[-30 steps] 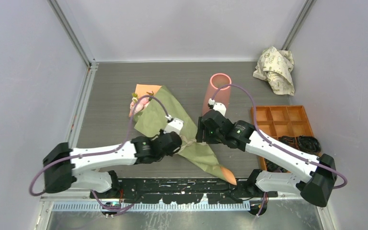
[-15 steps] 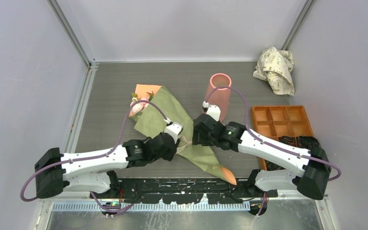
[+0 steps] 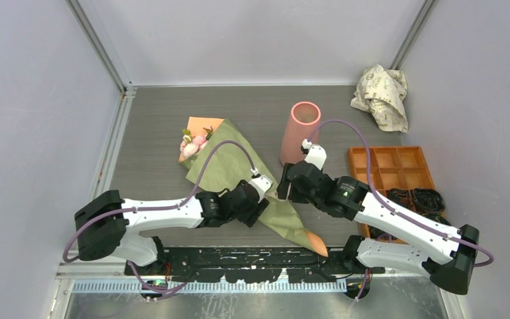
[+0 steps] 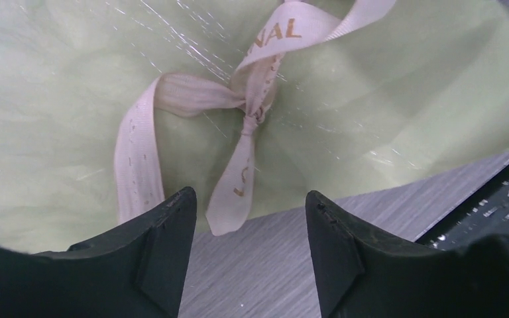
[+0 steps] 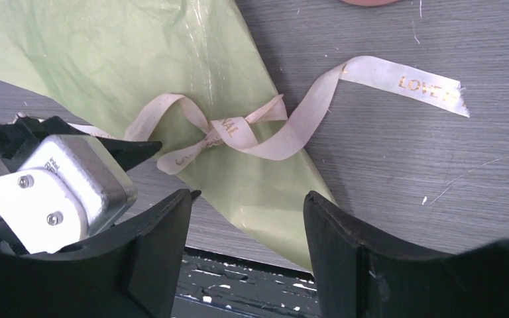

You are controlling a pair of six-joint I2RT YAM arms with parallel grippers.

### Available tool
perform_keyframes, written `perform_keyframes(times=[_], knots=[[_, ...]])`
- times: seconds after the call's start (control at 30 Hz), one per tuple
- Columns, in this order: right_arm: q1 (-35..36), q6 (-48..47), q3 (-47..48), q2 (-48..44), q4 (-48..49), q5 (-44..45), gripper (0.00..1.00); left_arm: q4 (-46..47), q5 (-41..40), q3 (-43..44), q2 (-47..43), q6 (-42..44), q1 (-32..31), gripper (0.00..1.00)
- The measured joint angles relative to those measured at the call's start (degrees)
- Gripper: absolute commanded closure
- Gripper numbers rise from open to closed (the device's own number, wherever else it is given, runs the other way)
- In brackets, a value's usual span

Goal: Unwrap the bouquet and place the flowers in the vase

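Note:
The ribbon's short tail (image 4: 246,140) beside the knot lies outward below my left gripper. Only its tip is between the fingers, so I will next ease down and outward.
The bouquet (image 3: 222,159) lies diagonally on the table, a cone of olive-green paper with its orange tip toward the front edge. Pink flowers (image 3: 192,145) poke out of its wide far-left end. A beige ribbon (image 4: 252,119) is knotted round the narrow part, and one long tail (image 5: 397,79) trails onto the table. My left gripper (image 4: 248,199) is open at the cone's near edge; a short ribbon tail ends in its gap, unpinched. My right gripper (image 5: 246,195) hovers open over the narrow part, just right of the knot. The pink vase (image 3: 300,133) stands upright behind it.
Crumpled cream printed paper (image 3: 382,93) lies in the back right corner. An orange compartment tray (image 3: 388,166) sits at the right, with black bands (image 3: 418,199) in its near cells. The black rail (image 3: 252,256) runs along the table's front edge.
My left gripper has opened from shut and slid right and nearer along the bouquet. The right gripper drifted slightly left, then back right.

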Motion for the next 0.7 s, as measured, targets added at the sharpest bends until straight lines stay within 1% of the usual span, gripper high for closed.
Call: perform_keyframes(times=[0.17,0.23,0.27,0.3,0.37,0.43,0.47,0.57,0.7], knots=[[0.0,0.09,-1.55,-1.53,-0.2,-0.37,0.32,0.17,-2.14,2.25,4.28,1.9,0.0,0.41],[0.02,0.09,-1.55,-2.03,-0.11,-0.48,0.32,0.26,-2.78,3.52,6.51,2.36,0.0,0.45],[0.0,0.09,-1.55,-2.23,-0.02,-0.5,0.33,0.39,-2.91,3.96,7.34,2.51,0.0,0.49],[0.0,0.09,-1.55,-2.34,0.02,-0.5,0.33,0.42,-3.06,4.39,8.07,2.8,0.0,0.58],[0.0,0.07,-1.55,-2.38,0.04,-0.52,0.34,0.42,-3.34,5.31,9.49,3.21,0.0,0.79],[0.0,-0.07,-1.84,-2.4,-0.09,-0.59,0.35,0.37,-3.76,6.34,10.86,3.48,0.07,0.92],[0.02,-0.07,-1.97,-2.4,-0.15,-0.72,0.35,0.37,-3.87,6.75,11.43,3.23,0.11,0.95],[0.02,-0.09,-2.4,-2.38,0.04,-1.05,0.35,-0.11,-4.39,7.41,12.31,2.91,0.07,1.0],[0.02,-0.07,-2.62,-2.25,0.57,-1.68,0.34,-1.75,-5.86,6.73,10.6,0.66,0.04,1.0]])
